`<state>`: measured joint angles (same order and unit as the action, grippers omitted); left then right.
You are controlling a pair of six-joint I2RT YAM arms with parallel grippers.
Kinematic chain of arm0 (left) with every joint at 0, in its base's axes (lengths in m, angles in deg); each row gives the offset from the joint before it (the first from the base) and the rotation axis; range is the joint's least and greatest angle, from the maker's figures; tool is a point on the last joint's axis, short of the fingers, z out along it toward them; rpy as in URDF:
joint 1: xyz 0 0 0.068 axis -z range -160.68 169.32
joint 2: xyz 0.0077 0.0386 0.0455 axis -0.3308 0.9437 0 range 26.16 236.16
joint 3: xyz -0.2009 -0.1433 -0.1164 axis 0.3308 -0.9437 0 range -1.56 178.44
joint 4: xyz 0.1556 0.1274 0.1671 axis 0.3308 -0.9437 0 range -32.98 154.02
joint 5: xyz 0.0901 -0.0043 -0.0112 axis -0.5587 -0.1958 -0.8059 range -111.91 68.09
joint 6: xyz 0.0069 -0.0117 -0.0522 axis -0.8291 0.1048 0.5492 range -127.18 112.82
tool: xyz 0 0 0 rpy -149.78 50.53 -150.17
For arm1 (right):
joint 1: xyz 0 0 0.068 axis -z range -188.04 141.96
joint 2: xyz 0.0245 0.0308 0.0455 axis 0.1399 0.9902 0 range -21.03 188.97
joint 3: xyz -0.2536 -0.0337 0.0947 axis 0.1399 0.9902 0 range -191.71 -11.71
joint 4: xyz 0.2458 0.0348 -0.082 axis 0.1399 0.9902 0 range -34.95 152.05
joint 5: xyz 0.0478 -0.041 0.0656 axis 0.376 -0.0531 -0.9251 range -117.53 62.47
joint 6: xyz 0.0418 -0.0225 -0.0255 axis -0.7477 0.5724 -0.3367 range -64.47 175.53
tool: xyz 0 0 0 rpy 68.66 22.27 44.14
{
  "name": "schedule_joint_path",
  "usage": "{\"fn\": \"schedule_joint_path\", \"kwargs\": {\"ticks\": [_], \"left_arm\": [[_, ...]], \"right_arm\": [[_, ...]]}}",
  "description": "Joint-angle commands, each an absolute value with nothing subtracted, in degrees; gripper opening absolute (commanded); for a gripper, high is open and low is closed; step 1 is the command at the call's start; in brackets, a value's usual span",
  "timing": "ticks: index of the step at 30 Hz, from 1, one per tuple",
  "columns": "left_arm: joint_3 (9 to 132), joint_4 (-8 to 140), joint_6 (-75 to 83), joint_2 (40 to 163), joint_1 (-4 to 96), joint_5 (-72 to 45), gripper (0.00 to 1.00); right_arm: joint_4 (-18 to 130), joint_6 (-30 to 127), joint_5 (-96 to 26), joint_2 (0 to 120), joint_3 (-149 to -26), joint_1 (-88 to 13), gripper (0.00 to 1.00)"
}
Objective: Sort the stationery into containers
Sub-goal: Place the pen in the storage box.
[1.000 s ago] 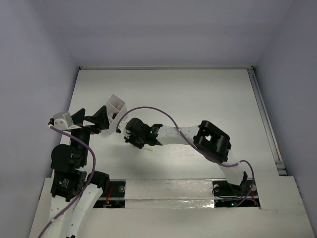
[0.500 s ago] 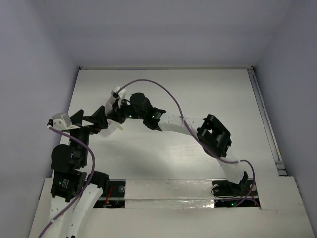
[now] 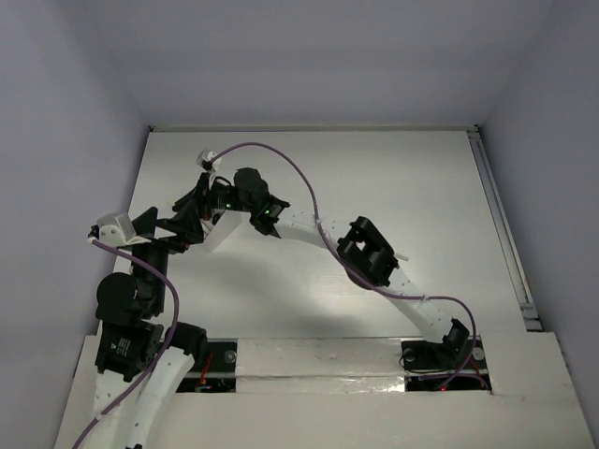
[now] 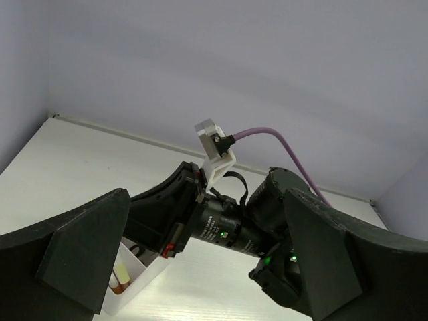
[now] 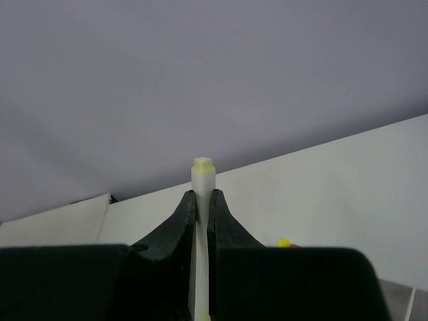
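Observation:
The white container's yellow-tipped pen (image 5: 283,242) lies below my right gripper, toward the right in its wrist view, so next I will lower the gripper there and release the pen.
My right gripper (image 5: 202,195) is shut on a thin white pen with a yellow tip (image 5: 202,172), held upright between the jaws. In the top view the right gripper (image 3: 199,198) reaches far left, over the white container (image 3: 222,234), which it mostly hides. My left gripper (image 3: 185,222) sits right beside it, jaws wide open, empty (image 4: 206,198). In the left wrist view the container (image 4: 137,284) stands by the left finger, with a yellow-tipped pen (image 4: 121,273) inside. Another yellow tip (image 5: 283,242) shows in the right wrist view. Scissors, eraser and beige block are out of view.
The right arm's wrist camera (image 3: 208,156) and its purple cable (image 3: 281,164) arch over the left side of the white table (image 3: 402,178). The right arm (image 4: 241,224) fills the gap between the left fingers. Walls close off the table's back and left.
My right gripper has swung from the table's middle left up and to the far left with the pen, now over the container and covering it. The left arm has stayed put.

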<state>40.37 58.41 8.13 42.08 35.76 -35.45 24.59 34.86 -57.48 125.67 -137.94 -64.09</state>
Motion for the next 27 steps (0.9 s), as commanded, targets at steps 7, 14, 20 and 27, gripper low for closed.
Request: {"fn": "schedule_joint_path", "kwargs": {"ticks": [7,14,20,27], "left_arm": [[40.89,60.24,8.2,41.45,36.02,-35.27,0.99],[40.89,60.5,8.11,41.71,36.02,-35.01,0.99],[40.89,60.5,8.02,41.8,36.02,-34.83,0.99],[40.89,60.59,8.11,41.89,36.02,-34.57,0.99]], "right_arm": [[22.18,36.89,-53.2,128.3,-143.02,-64.29,0.0],[21.21,37.25,-51.26,129.7,-142.14,-63.76,0.0],[22.79,38.12,-50.29,131.38,-143.98,-63.76,0.02],[22.71,38.3,-50.03,130.94,-142.67,-63.76,0.25]]}}
